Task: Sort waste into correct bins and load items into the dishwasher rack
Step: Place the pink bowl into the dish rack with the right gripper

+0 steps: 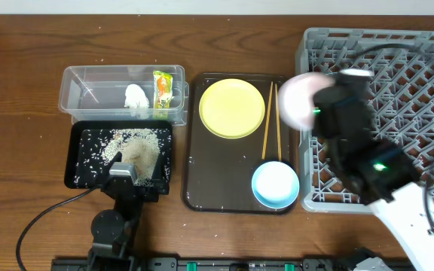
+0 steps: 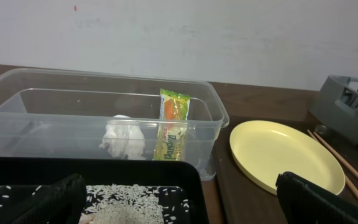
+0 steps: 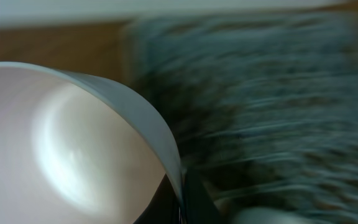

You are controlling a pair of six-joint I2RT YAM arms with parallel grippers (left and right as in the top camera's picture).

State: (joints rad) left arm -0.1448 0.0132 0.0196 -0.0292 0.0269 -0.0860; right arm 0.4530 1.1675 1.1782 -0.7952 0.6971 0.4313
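Observation:
Next, the right gripper swings the white bowl over the grey rack, then turns and lowers the bowl.
My right gripper (image 1: pixel 319 105) is shut on the rim of the white bowl (image 1: pixel 300 98) and holds it in the air at the left edge of the grey dishwasher rack (image 1: pixel 420 75). In the right wrist view the bowl (image 3: pixel 61 149) fills the left side and the rack (image 3: pixel 278 99) is blurred behind it. My left gripper (image 2: pixel 179 199) is open over the black bin (image 1: pixel 89 147), which holds rice grains (image 1: pixel 138 147). The clear bin (image 1: pixel 89 86) holds the paper wad (image 1: pixel 136 98) and snack wrapper (image 1: pixel 161 89). The yellow plate (image 1: pixel 232 108), chopsticks (image 1: pixel 270 120) and light-blue bowl (image 1: pixel 275 184) lie on the brown tray.
The dark-brown serving tray (image 1: pixel 217 173) lies between the bins and the rack. The left arm's base and cable (image 1: pixel 51 211) sit at the table's front left. The small white cup is in the rack, at the bottom edge of the right wrist view.

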